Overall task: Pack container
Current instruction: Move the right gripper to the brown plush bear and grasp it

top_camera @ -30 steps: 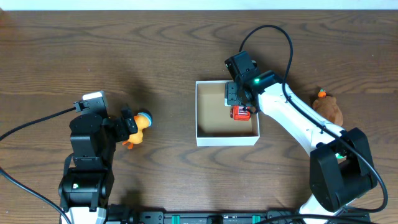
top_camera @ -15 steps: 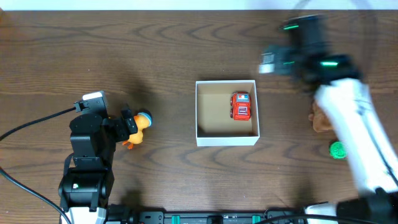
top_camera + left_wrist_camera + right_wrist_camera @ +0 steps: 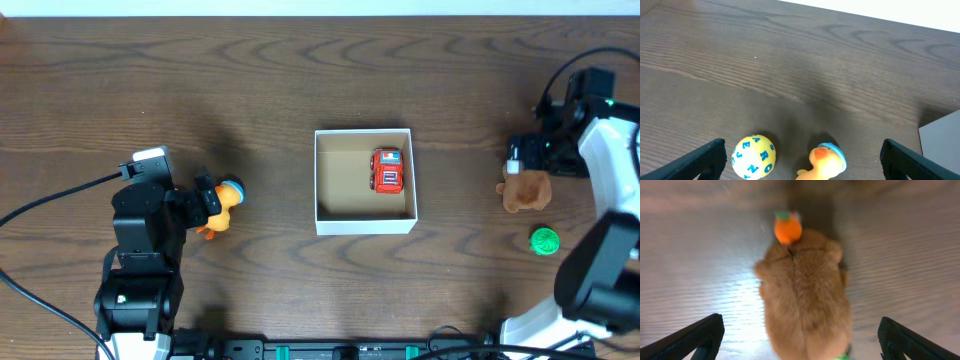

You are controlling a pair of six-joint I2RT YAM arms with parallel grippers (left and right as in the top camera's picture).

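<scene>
My right gripper should next go down onto the body of the brown plush toy point(image 3: 526, 191) and close, because the plush is lined up below the open fingers.
The container point(image 3: 343, 190), a white-walled square box with a tan inside, stands mid-table and holds a red toy car point(image 3: 388, 170) at its right side. My left gripper point(image 3: 204, 202) is open at the left. In the left wrist view its fingers point(image 3: 812, 167) spread wide around a yellow lettered ball point(image 3: 754, 156) and a yellow duck with a blue cap point(image 3: 826, 161); the duck also shows in the overhead view point(image 3: 226, 205). My right gripper point(image 3: 528, 165) is open just above a brown plush toy point(image 3: 526, 191). The plush, with an orange top point(image 3: 788, 229), lies between the fingers point(image 3: 807, 347).
A small green ball point(image 3: 543, 241) lies near the plush, toward the front right. The container's wall shows at the right edge of the left wrist view point(image 3: 940, 137). Black cables run from both arms over the table.
My right gripper let go of the red car inside the container and swung away to the right, now over the brown plush toy. The left arm has not moved.
</scene>
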